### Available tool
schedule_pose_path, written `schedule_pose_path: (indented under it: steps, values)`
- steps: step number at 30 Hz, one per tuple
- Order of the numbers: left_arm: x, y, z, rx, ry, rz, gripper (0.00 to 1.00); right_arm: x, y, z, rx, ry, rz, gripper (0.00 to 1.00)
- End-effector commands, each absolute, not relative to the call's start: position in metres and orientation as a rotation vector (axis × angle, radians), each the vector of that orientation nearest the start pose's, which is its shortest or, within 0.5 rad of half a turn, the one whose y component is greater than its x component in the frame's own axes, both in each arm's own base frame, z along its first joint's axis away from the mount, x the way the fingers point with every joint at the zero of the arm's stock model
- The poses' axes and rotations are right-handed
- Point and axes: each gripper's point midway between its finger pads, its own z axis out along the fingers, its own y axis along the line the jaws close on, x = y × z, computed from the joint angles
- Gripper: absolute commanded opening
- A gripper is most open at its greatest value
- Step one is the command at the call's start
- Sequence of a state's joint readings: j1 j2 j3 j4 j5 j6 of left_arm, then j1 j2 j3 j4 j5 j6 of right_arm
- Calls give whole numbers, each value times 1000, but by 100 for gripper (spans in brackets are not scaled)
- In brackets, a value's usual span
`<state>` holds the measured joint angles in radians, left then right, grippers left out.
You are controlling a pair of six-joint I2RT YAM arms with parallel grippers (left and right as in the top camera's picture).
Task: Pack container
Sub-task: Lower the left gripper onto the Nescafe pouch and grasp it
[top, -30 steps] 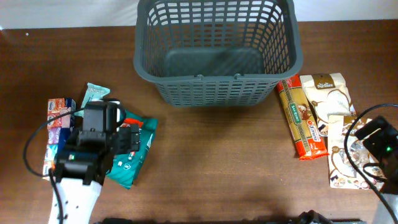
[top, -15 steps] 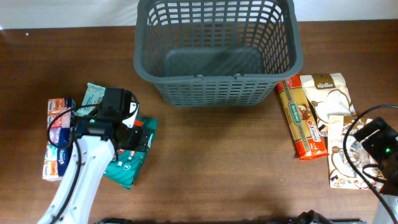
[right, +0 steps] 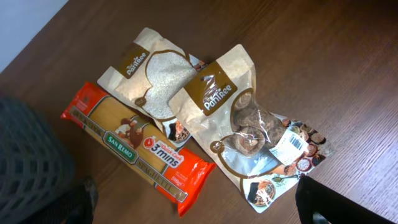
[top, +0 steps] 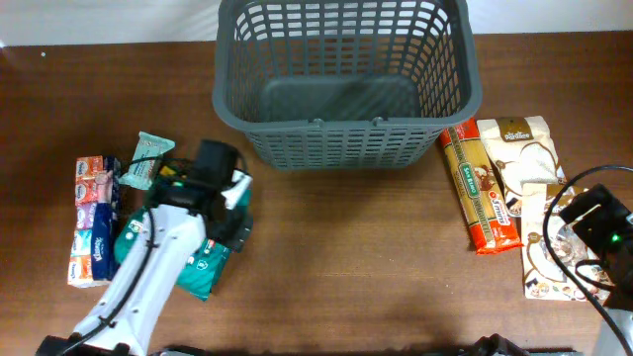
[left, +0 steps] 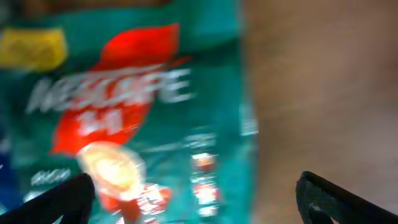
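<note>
My left gripper is above the edge and will lower and tilt astride it next, because bare tabletop at the teal packet's basket-side edge [top: 243,195] [left: 250,168] leaves room for one finger.
The container [top: 346,138], a large dark grey lattice basket, stands empty at the back centre in the overhead view. My left gripper [top: 235,220] hovers over the right edge of a teal Nescafe packet [top: 201,269]. In the left wrist view the jaws [left: 199,205] are open with the blurred teal packet [left: 137,93] below them, nothing held. My right gripper [top: 591,216] is open and empty at the right; in the right wrist view its jaws [right: 199,208] sit just short of the food packets.
An orange spaghetti packet [right: 137,149] [top: 480,193], a white rice bag [right: 155,74] [top: 516,148] and a clear mushroom bag [right: 249,130] [top: 549,252] lie right of the basket. Tissue packs [top: 91,218] and a small teal packet [top: 148,158] lie at the left.
My left arm has come down, its gripper now over the teal packet's right edge. The right arm has not moved.
</note>
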<state>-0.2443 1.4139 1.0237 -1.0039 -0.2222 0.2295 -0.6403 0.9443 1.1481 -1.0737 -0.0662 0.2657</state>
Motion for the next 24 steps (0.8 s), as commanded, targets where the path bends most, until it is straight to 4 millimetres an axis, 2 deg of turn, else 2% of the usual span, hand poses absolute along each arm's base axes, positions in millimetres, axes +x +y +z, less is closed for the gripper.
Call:
schedule_pose_path:
  steps: [1, 4, 9, 12, 15, 20, 24]
  values:
    - [265, -78, 100, 835, 2820, 138, 99, 213, -139, 254, 1019, 2203, -71, 99]
    - [261, -91, 100, 861, 2809, 115, 99, 214, -140, 253, 1021, 2207, -70, 99]
    - [269, -65, 101, 821, 2805, 356, 99, 213, -139, 252, 1023, 2212, -69, 99]
    - [272, -56, 99, 819, 2809, 443, 99, 214, -136, 251, 1010, 2224, -63, 99]
    - [272, -47, 89, 804, 2837, 522, 99, 218, -130, 251, 945, 2253, -67, 99]
    - [271, -45, 73, 789, 2894, 556, 99, 218, -128, 252, 937, 2255, -65, 99]
    - [271, -33, 63, 727, 2928, 682, 99, 218, -128, 252, 937, 2255, -65, 99]
